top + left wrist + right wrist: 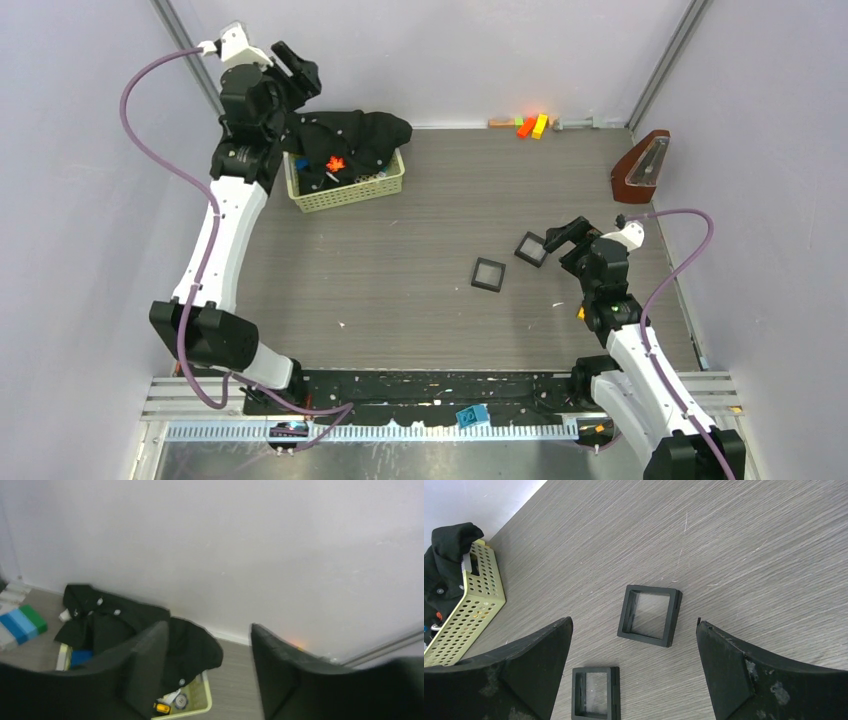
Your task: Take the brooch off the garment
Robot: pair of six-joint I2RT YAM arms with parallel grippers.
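Observation:
My left gripper lowers and tilts its fingers down onto the black garment's fold (341, 156) beside the orange-red brooch next, because the brooch sits on that cloth.
The black garment (355, 132) lies draped over a pale green basket (350, 192) at the back left. The tiny orange-red brooch (336, 163) shows on the cloth inside the basket. My left gripper (296, 68) hangs raised above and behind the basket, near the back wall, apart from the cloth. In the left wrist view the left gripper (209, 626) is open and empty, with the garment (110, 620) below; the brooch is hidden there. My right gripper (560, 235) stands open over the table at the right. In its wrist view the right gripper (634, 624) holds nothing.
Two small square black frames (489, 274) (531, 248) lie under and beside the right gripper. Orange, yellow and green toy blocks (532, 125) sit along the back wall. A brown wedge-shaped object (640, 168) stands at the right edge. Blue and green blocks (22, 622) lie left of the basket.

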